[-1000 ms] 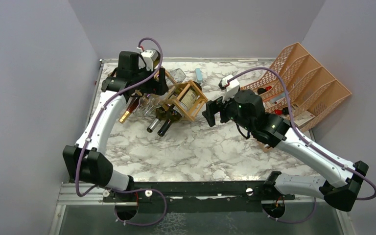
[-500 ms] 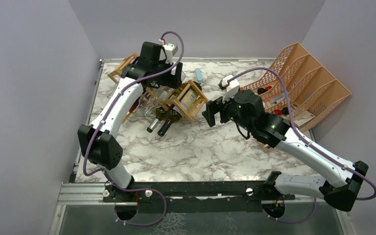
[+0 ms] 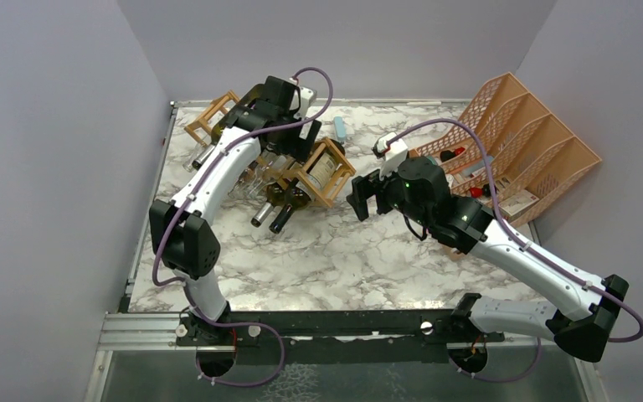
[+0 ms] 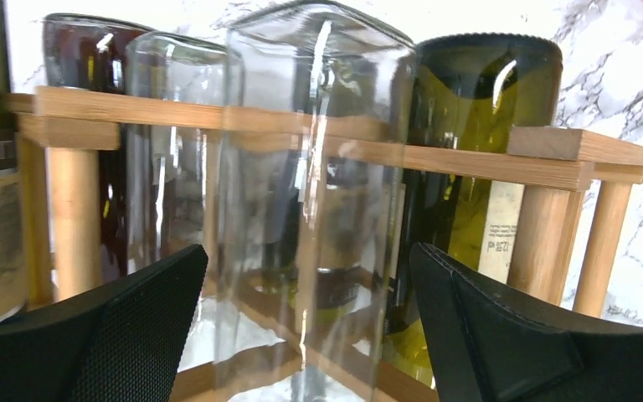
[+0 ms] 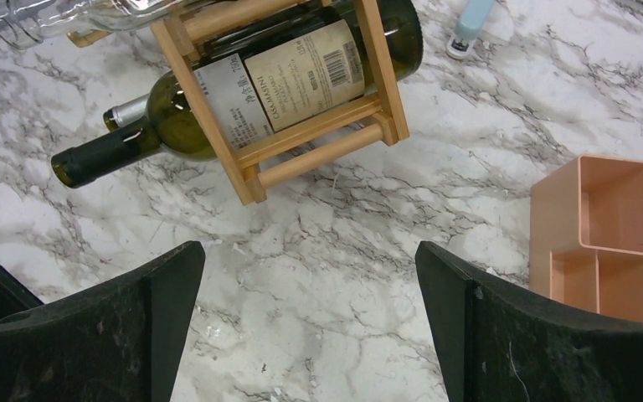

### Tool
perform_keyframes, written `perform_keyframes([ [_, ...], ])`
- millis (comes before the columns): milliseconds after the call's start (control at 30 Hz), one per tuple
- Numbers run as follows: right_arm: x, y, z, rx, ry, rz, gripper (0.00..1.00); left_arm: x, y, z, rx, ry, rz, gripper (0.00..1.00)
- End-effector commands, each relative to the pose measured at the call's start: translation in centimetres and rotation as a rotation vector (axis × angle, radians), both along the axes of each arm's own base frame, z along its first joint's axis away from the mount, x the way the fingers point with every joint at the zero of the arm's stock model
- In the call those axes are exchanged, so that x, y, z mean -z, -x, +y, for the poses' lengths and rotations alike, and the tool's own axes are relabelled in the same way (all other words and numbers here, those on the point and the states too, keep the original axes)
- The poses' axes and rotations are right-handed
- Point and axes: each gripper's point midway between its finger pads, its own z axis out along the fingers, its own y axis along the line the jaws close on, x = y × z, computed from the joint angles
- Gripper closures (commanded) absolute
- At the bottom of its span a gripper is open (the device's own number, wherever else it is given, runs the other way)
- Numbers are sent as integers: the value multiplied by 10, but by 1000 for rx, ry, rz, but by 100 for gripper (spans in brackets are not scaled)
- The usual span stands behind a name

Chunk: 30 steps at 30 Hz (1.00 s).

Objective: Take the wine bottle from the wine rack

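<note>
My left gripper lowers slightly onto the clear glass bottle's body (image 4: 306, 272) next and closes its fingers, since they already stand open on both sides of it.
The light wooden wine rack (image 3: 332, 177) lies tilted at the back of the marble table (image 3: 335, 251), with several bottles in its cells. My left gripper (image 3: 295, 141) hangs over its far side. In the left wrist view it is open (image 4: 310, 260), its fingers standing either side of a clear glass bottle's base (image 4: 314, 126) with small gaps. A green wine bottle (image 4: 477, 142) sits right of it behind the rack bar (image 4: 486, 163). My right gripper (image 3: 367, 194) is open over bare marble (image 5: 310, 327), just near of a labelled green wine bottle (image 5: 301, 75) in the rack's end cell (image 5: 251, 172).
A peach mesh file organizer (image 3: 527, 142) stands at the back right, and its corner (image 5: 611, 234) shows close to my right fingers. A small pale blue object (image 3: 340, 128) lies behind the rack. Bottle necks (image 3: 272, 215) stick out toward the table's middle. Grey walls close in three sides.
My left arm has swung right from the rack's left end to its far side, uncovering that end. The right arm has hardly moved.
</note>
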Motion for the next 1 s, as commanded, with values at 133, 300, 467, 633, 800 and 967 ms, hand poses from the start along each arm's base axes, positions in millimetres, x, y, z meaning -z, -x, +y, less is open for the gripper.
perform_keyframes([
  [133, 0, 3, -5, 11, 6, -5, 1, 14, -2, 2, -8, -153, 12, 4],
  [300, -1, 4, -9, 19, 3, -8, 1, 15, -2, 5, -18, -170, 9, 13],
  [467, 0, 5, -10, 21, 3, -8, 1, 7, -3, 7, -28, -179, -17, 25],
  [633, -2, 6, -10, 20, -4, -7, 1, -20, -6, 6, -39, -150, -78, 39],
  [800, -4, 7, -11, 20, -12, -8, 1, -44, -6, 9, -62, -123, -134, 50],
  [967, -3, 8, -10, 18, -16, -6, 1, -64, -3, 8, -70, -81, -181, 58],
])
